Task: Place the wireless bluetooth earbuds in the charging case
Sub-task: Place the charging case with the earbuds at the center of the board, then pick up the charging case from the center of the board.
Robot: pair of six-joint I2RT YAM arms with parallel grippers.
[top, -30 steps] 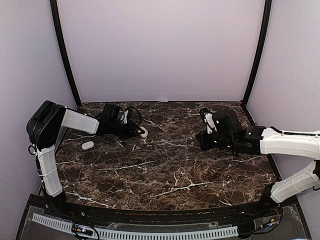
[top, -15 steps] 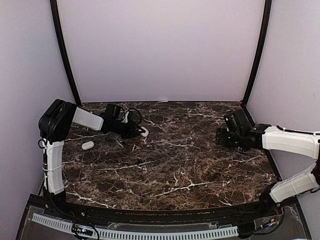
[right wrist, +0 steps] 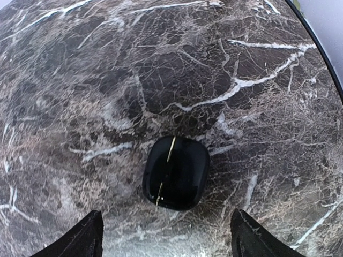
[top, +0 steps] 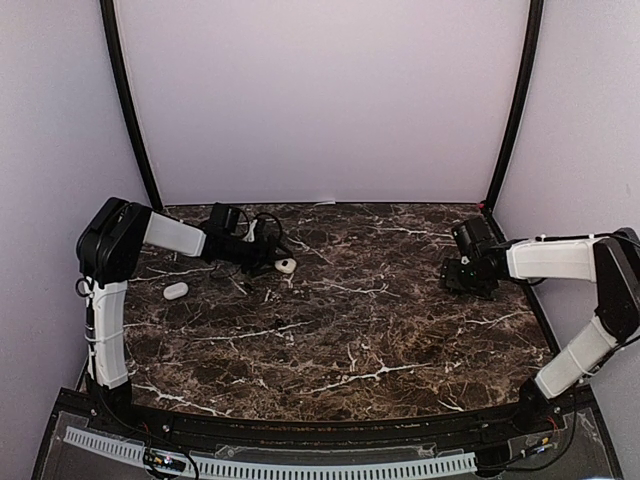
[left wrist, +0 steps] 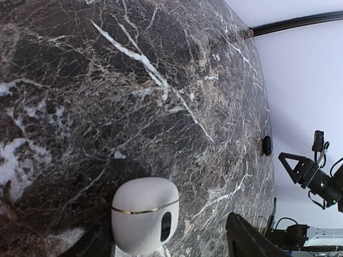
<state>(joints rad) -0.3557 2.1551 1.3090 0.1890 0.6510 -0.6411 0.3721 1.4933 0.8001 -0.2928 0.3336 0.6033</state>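
Note:
The case lies below, midway between my right gripper's wide fingers. Next my right gripper should move down around the opposite sides of the black charging case (right wrist: pixel 177 172) and close.
A white charging case (left wrist: pixel 144 214), lid closed with a gold seam, lies on the marble right in front of my left gripper (top: pixel 268 263). It also shows from above as the white case (top: pixel 286 265). The left gripper is open; one dark finger (left wrist: pixel 247 242) stands well clear of the case. A black charging case (right wrist: pixel 177 172), also closed, lies on the marble just ahead of my right gripper (right wrist: pixel 167 240), which is open with its tips wide on either side. No earbuds show that I can make out.
A small white oval thing (top: pixel 176 290) lies on the marble table (top: pixel 350 350) near the left arm; what it is I cannot tell. Black posts (top: pixel 510 110) and pale walls close in the back and sides. The right gripper (left wrist: pixel 310 175) shows far across the table.
Both grippers went from shut to open. The right arm moved toward the right edge and came down to the black case on the table. The left gripper let go of the white case.

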